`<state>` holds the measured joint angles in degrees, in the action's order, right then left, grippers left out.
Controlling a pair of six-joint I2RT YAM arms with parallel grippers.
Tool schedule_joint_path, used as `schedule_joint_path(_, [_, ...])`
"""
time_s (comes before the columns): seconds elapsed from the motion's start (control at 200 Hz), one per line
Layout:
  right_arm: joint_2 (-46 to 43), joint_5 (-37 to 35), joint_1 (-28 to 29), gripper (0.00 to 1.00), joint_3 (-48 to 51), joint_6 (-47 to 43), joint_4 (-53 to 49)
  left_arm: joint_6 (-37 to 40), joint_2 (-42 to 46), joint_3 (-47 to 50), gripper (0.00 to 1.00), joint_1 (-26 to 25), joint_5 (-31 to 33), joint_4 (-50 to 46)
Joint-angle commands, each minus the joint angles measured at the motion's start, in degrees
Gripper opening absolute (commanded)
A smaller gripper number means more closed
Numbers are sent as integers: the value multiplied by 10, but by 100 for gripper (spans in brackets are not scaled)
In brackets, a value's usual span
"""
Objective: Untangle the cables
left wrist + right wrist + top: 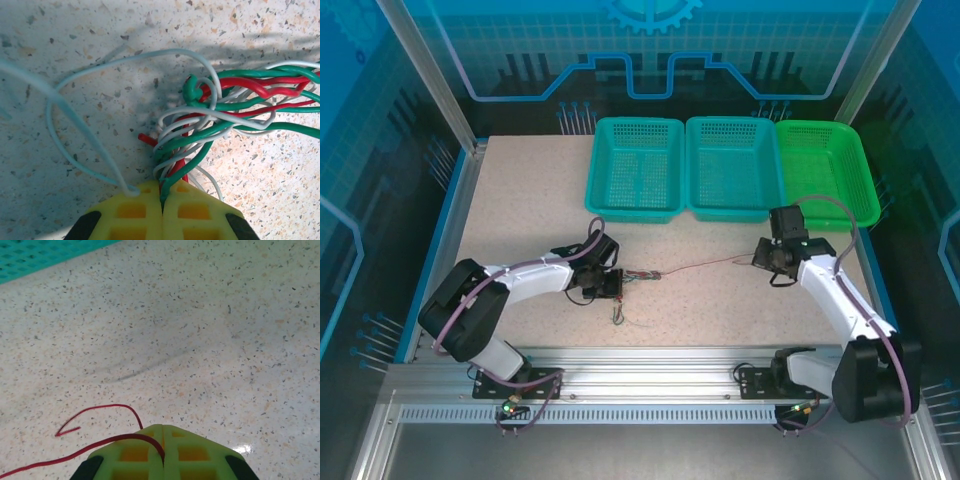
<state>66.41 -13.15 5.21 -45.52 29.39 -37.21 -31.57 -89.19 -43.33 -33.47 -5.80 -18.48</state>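
Observation:
My right gripper rises outward and over to the teal basket nearest my left gripper next. It then releases the red wire (705, 265), since the wire runs singly from the knot.
The cables (215, 115) are a knot of thin red, white and green wires lying on the speckled table. My left gripper (162, 200) is shut on the near end of this bundle, green and red strands pinched between its yellow fingers. In the top view the knot (638, 275) lies just right of the left gripper (613, 285). A single red wire (705, 265) runs from it across to my right gripper (763, 258). The right gripper (163, 450) is shut on that red wire (100, 410), whose free end curls on the table to its left.
Two teal baskets (637, 167) (733, 165) and a green basket (825, 170) stand side by side along the far edge. A loose strand (618, 315) trails toward the near edge below the knot. An aluminium rail (650, 360) bounds the table's front.

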Motion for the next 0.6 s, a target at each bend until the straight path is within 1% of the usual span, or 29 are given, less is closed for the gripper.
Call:
schedule_joint_path(0.0, [-24,-23,-29,0,-31,-3,-54,-10,-7,16,0,19,90,-125])
schedule_joint_path(0.05, [-43,-15,-69,0,-36,14,-64,-17,-4,22,0,37,100,-136])
schedule_joint_path(0.115, [-67,22,-147,0,-37,35,-63,-24,6,39,0,65,91,-134])
schedule_joint_path(0.16, [-73,16,-168,0,-45,42,-70,-25,15,49,0,76,84,-127])
schedule_joint_path(0.21, [-69,2,-166,0,-68,39,-77,-23,24,53,0,79,79,-123])
schedule_joint_path(0.285, [-72,23,-159,0,-73,52,-63,-22,24,52,0,79,68,-115])
schedule_joint_path(0.355, [-63,62,-124,0,-79,48,-51,-24,16,50,0,78,54,-101])
schedule_joint_path(0.415, [-57,71,-90,0,-91,46,-57,-28,12,44,2,78,53,-99])
schedule_joint_path(0.455, [-58,88,-75,0,-97,42,-57,-28,14,42,6,78,51,-96])
schedule_joint_path(0.505, [-61,106,-65,0,-108,52,-64,-27,23,38,16,78,52,-95])
schedule_joint_path(0.595, [-64,126,-52,0,-134,68,-87,-20,65,29,31,78,50,-92])
